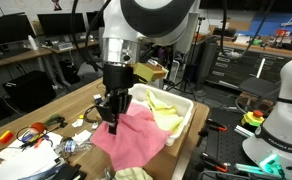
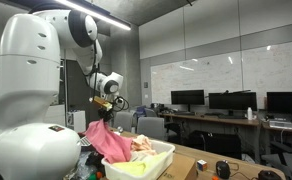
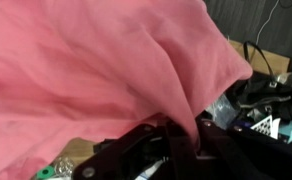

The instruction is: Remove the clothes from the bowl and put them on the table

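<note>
The gripper moves up and away from the tub, over the table beside it, next, since the pink cloth (image 1: 134, 137) still drapes over the tub's edge.
My gripper (image 1: 111, 115) is shut on a pink cloth (image 1: 134, 137) and holds it up over the near rim of a white rectangular tub (image 1: 191, 112), the task's bowl. The cloth hangs from the jaws and drapes over the tub's edge. It also shows in an exterior view (image 2: 108, 143) and fills the wrist view (image 3: 106, 70), pinched between the black fingers (image 3: 186, 135). A pale yellow cloth (image 1: 166, 108) lies inside the tub (image 2: 156, 162), with light fabric (image 2: 143, 145) showing there too.
The wooden table (image 1: 86, 100) holds cables, tools and small parts (image 1: 36, 135) beside the tub. A white robot base (image 1: 281, 120) stands close by. Desks with monitors (image 2: 226, 102) line the background.
</note>
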Controlling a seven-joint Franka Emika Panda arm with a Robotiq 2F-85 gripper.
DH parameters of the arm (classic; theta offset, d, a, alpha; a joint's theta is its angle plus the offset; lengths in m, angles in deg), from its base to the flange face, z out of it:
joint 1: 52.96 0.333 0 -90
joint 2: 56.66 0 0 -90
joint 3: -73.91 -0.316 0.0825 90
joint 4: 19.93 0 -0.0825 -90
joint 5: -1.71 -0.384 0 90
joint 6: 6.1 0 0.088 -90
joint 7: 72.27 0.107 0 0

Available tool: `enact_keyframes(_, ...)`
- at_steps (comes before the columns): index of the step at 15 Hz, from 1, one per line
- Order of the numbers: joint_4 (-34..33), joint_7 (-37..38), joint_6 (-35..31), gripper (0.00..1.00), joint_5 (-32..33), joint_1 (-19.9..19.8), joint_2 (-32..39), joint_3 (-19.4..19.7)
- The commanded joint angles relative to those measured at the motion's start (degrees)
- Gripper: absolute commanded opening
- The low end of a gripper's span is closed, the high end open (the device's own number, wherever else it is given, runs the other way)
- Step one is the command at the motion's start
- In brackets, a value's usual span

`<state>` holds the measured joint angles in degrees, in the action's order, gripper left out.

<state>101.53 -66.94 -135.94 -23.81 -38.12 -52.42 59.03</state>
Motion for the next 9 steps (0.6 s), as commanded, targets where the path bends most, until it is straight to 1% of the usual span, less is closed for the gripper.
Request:
enact_keyframes(1,-0.46,4.56,-12.52,0.07,0.87,1.56,0.5,-1.12)
enact_keyframes(5,1.33,9.83,-27.8,0.07,4.14,2.95,1.11,-1.69)
enact_keyframes(7,2.36,12.62,-32.88,0.07,7.08,3.47,1.5,-1.49)
enact_keyframes(9,2.93,14.43,-35.74,0.07,8.83,3.69,2.0,-1.39)
